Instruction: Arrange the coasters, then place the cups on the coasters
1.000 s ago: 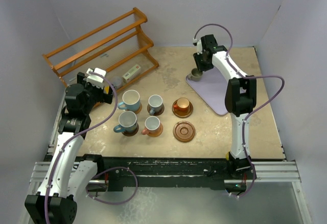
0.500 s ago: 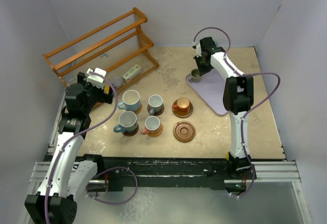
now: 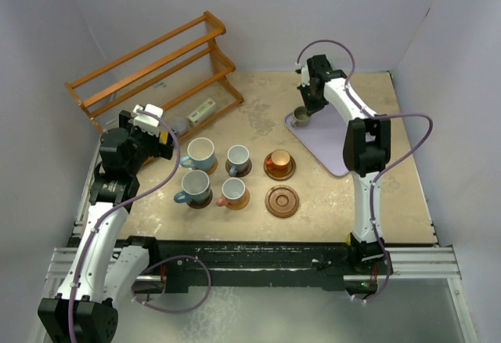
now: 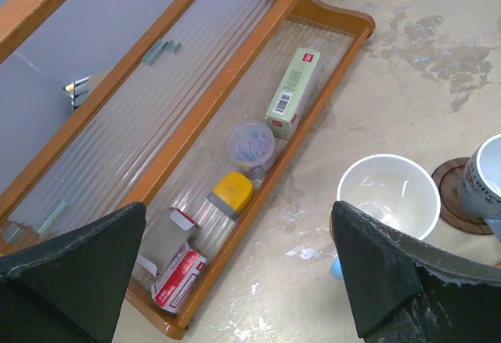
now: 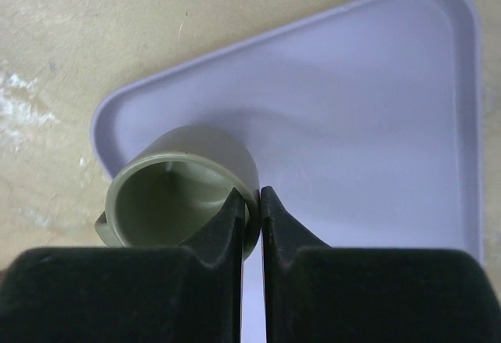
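Note:
The right gripper moves back past the orange cup next and releases its cup on the bare brown coaster, since that lies toward my base from it.
A grey-olive cup [image 3: 300, 117] [image 5: 168, 194] is held just above the left corner of the lavender tray [image 3: 333, 143] [image 5: 368, 108]. My right gripper [image 3: 307, 106] [image 5: 252, 194] is shut on its rim, one finger inside and one outside. Five more cups stand on coasters mid-table: light blue [image 3: 200, 153], grey-blue [image 3: 238, 157], orange [image 3: 277, 160], blue [image 3: 193, 187] and pink [image 3: 232, 192]. One grooved brown coaster [image 3: 282, 200] lies bare. Left of the cups, by the rack, my left gripper [image 3: 153, 135] [image 4: 239, 203] hangs open and holds nothing. The light blue cup [image 4: 389, 196] shows by its right finger.
A wooden rack [image 3: 156, 69] [image 4: 258, 124] stands at the back left. Its bottom shelf holds a green box [image 4: 293, 92], a small round tub [image 4: 250, 146], a yellow item [image 4: 231, 192] and a red-and-white box [image 4: 176, 274]. Walls close in on three sides.
My right gripper has closed its jaws onto the grey-olive cup's rim, shifting slightly over the tray's corner. The left arm has not moved.

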{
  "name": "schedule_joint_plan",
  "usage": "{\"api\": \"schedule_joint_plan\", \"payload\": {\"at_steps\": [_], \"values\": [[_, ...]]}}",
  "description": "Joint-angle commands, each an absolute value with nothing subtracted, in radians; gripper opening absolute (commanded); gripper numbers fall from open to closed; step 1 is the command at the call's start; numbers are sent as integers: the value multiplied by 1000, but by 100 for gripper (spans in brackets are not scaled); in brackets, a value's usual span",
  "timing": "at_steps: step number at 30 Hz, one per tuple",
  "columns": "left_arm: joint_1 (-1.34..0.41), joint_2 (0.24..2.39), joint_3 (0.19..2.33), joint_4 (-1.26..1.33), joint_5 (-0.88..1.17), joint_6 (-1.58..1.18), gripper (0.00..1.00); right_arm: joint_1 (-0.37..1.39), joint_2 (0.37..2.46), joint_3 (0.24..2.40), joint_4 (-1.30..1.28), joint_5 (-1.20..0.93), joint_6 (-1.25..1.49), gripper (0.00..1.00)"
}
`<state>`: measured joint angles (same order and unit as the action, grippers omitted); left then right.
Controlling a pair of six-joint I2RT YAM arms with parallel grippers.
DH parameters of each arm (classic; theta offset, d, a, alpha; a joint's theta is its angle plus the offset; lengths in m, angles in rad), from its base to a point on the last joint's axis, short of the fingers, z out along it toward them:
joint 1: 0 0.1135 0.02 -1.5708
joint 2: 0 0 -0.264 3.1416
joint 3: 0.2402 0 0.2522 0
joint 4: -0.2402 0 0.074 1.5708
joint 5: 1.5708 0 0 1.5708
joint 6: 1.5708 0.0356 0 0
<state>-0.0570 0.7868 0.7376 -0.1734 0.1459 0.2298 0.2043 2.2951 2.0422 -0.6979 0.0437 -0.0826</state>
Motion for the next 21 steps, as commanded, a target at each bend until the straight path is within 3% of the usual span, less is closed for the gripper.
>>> {"api": "schedule_joint_plan", "payload": {"at_steps": [1,12,21], "values": [[-49,774,742,-136,164,232,99,198,2097,2017,-715,54,-99,1],[-49,762,753,-127,148,231,99,199,1818,1795,-716,15,-94,0],[-49,800,759,-103,100,288,99,237,1497,1417,-668,-81,-56,0]]}}
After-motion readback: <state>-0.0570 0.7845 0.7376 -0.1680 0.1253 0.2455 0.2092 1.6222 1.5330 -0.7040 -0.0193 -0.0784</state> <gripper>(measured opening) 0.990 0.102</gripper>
